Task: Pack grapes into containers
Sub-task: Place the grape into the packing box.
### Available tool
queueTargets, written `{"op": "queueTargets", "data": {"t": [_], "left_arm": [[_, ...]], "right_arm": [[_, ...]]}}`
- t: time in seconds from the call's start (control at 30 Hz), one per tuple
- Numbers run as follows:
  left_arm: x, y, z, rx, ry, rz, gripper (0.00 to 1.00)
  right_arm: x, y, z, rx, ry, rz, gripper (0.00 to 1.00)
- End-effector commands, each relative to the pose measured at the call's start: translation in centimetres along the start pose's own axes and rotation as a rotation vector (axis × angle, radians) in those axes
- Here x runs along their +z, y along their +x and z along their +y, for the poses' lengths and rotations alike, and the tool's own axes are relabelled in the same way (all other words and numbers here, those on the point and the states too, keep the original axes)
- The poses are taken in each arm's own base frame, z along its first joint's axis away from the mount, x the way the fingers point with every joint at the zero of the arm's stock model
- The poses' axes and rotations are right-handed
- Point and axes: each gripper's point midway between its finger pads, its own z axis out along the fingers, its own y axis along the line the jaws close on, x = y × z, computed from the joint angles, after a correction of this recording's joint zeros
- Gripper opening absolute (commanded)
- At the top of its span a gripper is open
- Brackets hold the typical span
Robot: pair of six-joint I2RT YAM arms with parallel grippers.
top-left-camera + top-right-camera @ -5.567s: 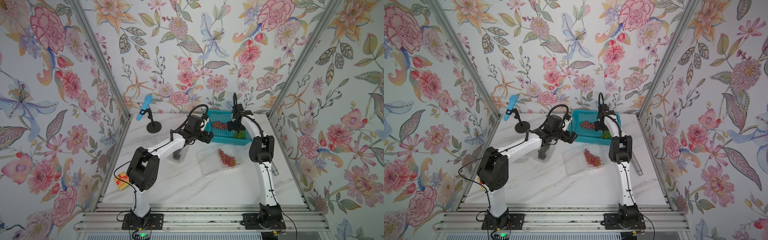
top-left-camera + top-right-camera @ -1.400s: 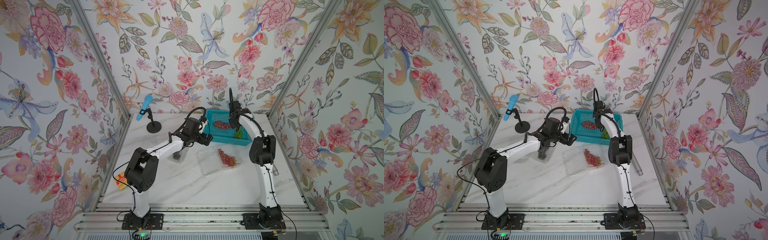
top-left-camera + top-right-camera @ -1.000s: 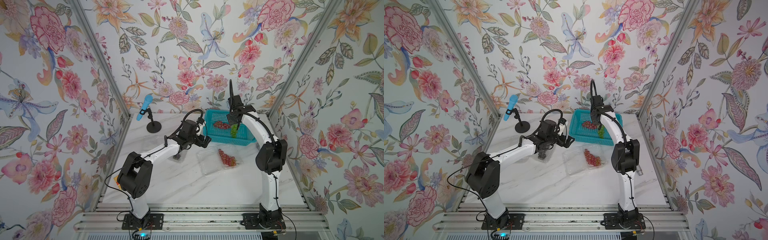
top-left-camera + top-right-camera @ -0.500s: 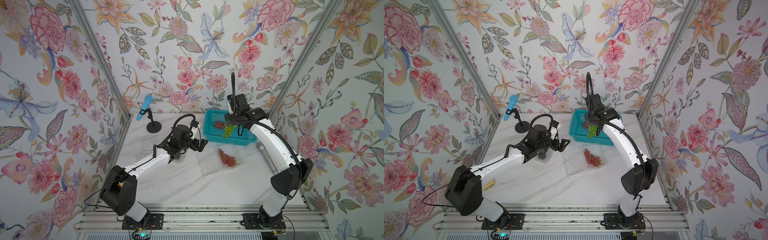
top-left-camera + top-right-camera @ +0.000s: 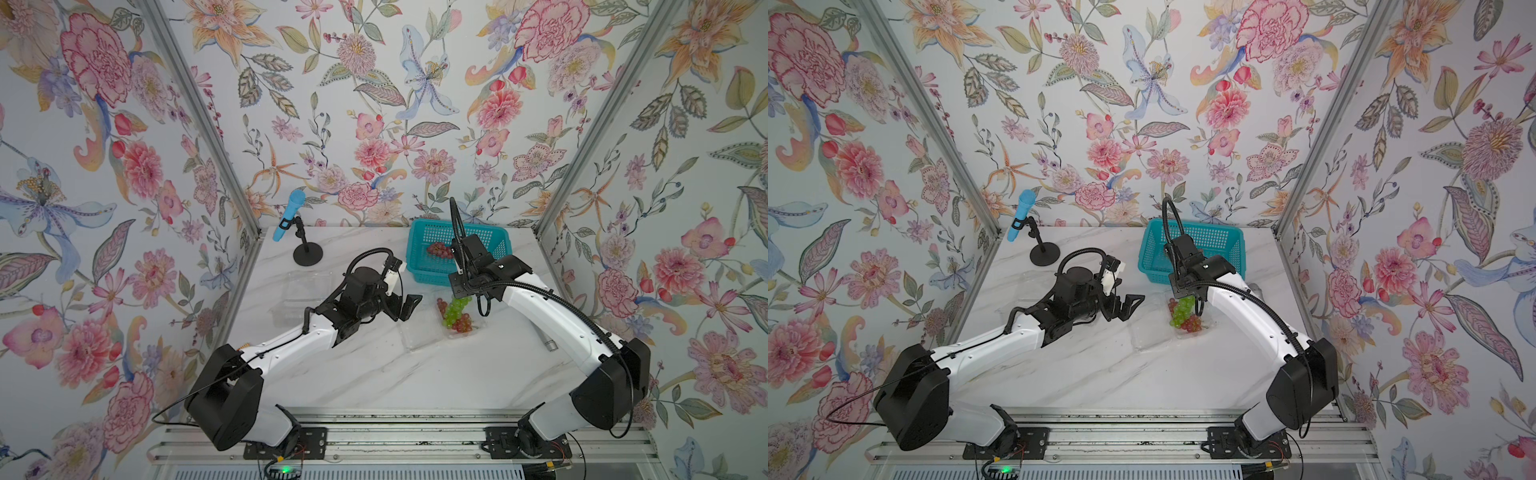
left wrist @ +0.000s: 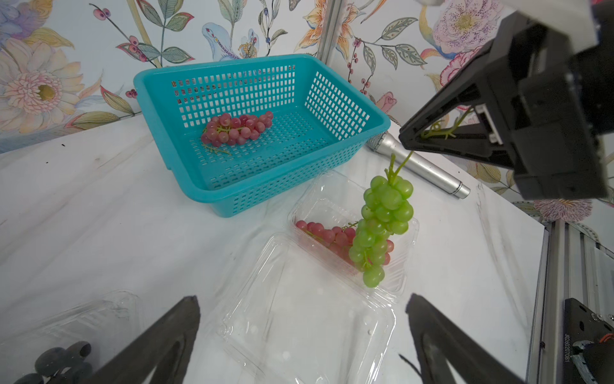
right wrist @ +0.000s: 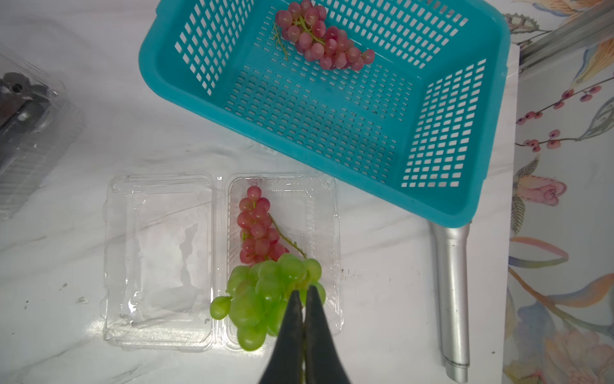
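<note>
The green grapes still hang above the red bunch in the open container's tray, so I should next lower my right gripper beside that red bunch and let go of the green grapes' stem.
My right gripper is shut on the stem of a green bunch of grapes, which hangs just above an open clear container. A red bunch lies in that container's tray, and the lowest green grapes hang close over it. Another red bunch lies in the teal basket. My left gripper stands open and holds nothing, a little left of the container's lid in both top views.
A second clear container sits at the left, with dark grapes in it. A silver microphone lies right of the basket. A blue microphone on a black stand is at the back left.
My right arm lifted the green bunch out of the basket and carried it forward over the open container. My left arm drew back from the basket, still open.
</note>
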Motion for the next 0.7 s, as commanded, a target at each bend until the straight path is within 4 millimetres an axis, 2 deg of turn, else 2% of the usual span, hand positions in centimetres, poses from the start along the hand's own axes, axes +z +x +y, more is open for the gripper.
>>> {"op": "queueTargets", "data": {"t": [0.0, 0.23, 0.33, 0.4, 0.67], "left_arm": [[-0.6, -0.2, -0.5, -0.011, -0.016, -0.046, 1.0], [-0.2, 0.3, -1.0, -0.018, -0.032, -0.054, 1.0], [0.0, 0.1, -1.4, -0.022, -0.03, -0.061, 1.0], [0.3, 0.2, -1.5, -0.02, -0.033, -0.059, 1.0], [0.7, 1.2, -1.8, -0.019, -0.034, -0.046, 1.0]], "right_arm": [[-0.9, -1.3, -0.7, 0.07, -0.011, -0.075, 0.0], [-2.2, -3.4, -3.4, 0.142, -0.029, -0.158, 0.0], [-2.2, -3.6, -4.1, 0.157, -0.035, -0.17, 0.0], [-1.4, -2.9, -4.0, 0.156, -0.042, -0.155, 0.0], [3.0, 2.2, 0.2, 0.173, -0.136, -0.073, 0.0]]}}
